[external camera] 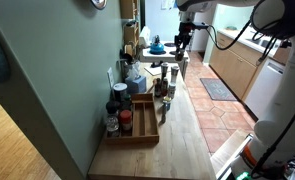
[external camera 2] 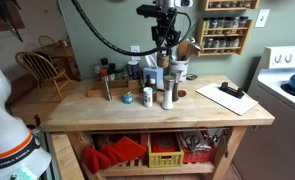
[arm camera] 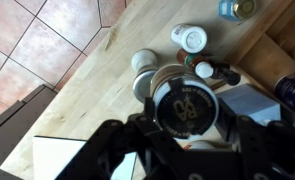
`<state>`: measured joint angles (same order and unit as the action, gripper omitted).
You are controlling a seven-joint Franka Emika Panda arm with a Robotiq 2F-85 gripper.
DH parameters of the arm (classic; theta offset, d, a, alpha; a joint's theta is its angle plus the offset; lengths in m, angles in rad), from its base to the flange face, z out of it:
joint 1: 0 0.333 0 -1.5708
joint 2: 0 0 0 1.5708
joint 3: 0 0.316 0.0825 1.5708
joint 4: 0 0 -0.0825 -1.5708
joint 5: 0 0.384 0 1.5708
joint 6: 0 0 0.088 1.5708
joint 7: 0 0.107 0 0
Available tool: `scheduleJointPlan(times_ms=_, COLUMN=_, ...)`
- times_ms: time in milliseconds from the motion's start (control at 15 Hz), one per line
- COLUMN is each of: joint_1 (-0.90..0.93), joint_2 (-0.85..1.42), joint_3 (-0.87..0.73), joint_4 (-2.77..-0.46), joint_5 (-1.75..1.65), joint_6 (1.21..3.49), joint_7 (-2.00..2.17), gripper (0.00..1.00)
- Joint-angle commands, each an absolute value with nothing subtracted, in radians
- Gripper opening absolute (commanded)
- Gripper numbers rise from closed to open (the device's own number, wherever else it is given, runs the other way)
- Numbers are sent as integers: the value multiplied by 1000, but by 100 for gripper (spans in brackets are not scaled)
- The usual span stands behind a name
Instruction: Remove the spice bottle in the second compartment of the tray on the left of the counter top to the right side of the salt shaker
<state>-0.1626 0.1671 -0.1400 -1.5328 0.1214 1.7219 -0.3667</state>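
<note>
Bare counter top (arm camera: 108, 102) shows on the salt shaker's clipboard side, so I will move my gripper toward the clipboard, lower the spice bottle (arm camera: 185, 103) onto that spot and let it go.
My gripper (arm camera: 185, 112) is shut on the spice bottle (arm camera: 185, 103); its round dark cap fills the space between the fingers in the wrist view, and part of its body shows past the cap. In both exterior views the gripper (external camera 2: 165, 50) (external camera: 182, 42) hangs well above the counter top (external camera 2: 202, 112), over the cluster of bottles at its middle. The salt shaker (external camera 2: 168, 96), pale with a metal top, stands below it. The wooden tray (external camera: 145, 128) lies at the counter's left end with a red-labelled bottle (external camera: 125, 121) and dark-lidded jars (external camera: 117, 97) in it.
White-capped shakers (arm camera: 192, 38) (arm camera: 145, 62) and a small blue-labelled jar (external camera 2: 128, 98) stand under the gripper. A tall thin mill (external camera 2: 108, 85) stands by the tray. A clipboard (external camera 2: 227, 96) lies at the counter's right end. A spice rack (external camera 2: 227, 28) hangs on the wall.
</note>
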Motion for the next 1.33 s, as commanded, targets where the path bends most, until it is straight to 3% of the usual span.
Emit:
scheduleJointPlan(times_ms=0, joint_1=-213, joint_2=316, joint_3=-151, joint_4=-1343, joint_5=180, joint_6=1662, joint_7=-297, gripper=34)
scheduleJointPlan(times_ms=1267, joint_1=-327, joint_2=929, joint_3=-120, joint_4=-798, joint_5=210, joint_6=1616, joint_7=185, gripper=34)
